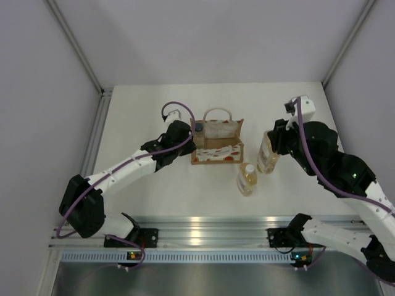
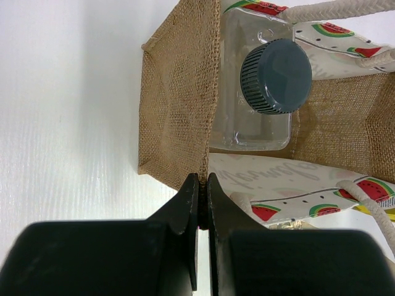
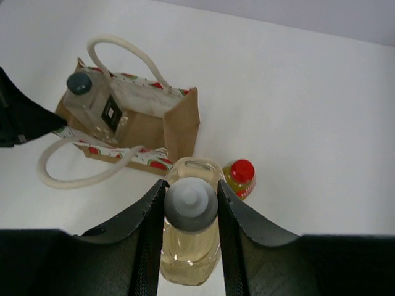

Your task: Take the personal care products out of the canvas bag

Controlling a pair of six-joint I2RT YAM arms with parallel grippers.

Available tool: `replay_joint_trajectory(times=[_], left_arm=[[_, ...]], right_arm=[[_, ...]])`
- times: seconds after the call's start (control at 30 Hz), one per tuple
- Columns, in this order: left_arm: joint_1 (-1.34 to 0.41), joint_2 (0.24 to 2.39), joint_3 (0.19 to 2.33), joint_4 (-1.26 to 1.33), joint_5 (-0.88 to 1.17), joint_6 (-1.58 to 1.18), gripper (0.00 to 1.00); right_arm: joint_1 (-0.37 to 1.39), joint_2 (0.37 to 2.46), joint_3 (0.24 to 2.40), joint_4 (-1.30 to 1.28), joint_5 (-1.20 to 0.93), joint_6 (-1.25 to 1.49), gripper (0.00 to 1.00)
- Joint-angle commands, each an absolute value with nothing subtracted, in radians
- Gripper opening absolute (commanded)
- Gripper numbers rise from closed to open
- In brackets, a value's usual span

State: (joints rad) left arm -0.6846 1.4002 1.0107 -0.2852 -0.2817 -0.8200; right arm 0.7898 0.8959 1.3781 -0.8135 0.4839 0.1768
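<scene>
I will next lower the clear bottle in my right gripper and bring it back, away from the bag [image 1: 217,143], onto the empty table by the red-capped bottle.
The tan canvas bag [image 1: 217,143] with watermelon print stands mid-table. My left gripper [image 2: 203,185] is shut on the burlap edge at its left side [image 2: 179,98]. Inside the bag, at that end, stands a squarish clear bottle with a dark cap [image 2: 274,77], which also shows in the right wrist view [image 3: 92,105]. Right of the bag, my right gripper [image 3: 190,200] is shut on the pale cap of a clear bottle of yellow liquid [image 3: 188,259]. A yellow bottle with a red cap [image 3: 239,177] stands just beyond it. Another clear yellow-liquid bottle [image 1: 247,179] stands on the table in front of the bag's right corner.
The white table is boxed in by pale walls, with metal posts [image 1: 92,80] at the back left and back right. An aluminium rail [image 1: 203,237] carrying both arm bases runs along the near edge. One of the bag's rope handles [image 3: 68,179] stands up in an arch; the other droops over its side.
</scene>
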Motion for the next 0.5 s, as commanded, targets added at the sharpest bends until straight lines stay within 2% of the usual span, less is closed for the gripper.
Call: replay_joint_trajectory(times=[0.0,0.47], left_arm=[[-0.692,1.353,1.019,-0.242,-0.272,-0.827,0.00],[-0.692,1.355,1.020,-0.244,-0.272,-0.827,0.00]], right_arm=[[0.801,0.796,1.322,-0.700,0.551,0.187,0.00],[0.801,0.582,0.962,-0.689,0.709,0.359,0.00]])
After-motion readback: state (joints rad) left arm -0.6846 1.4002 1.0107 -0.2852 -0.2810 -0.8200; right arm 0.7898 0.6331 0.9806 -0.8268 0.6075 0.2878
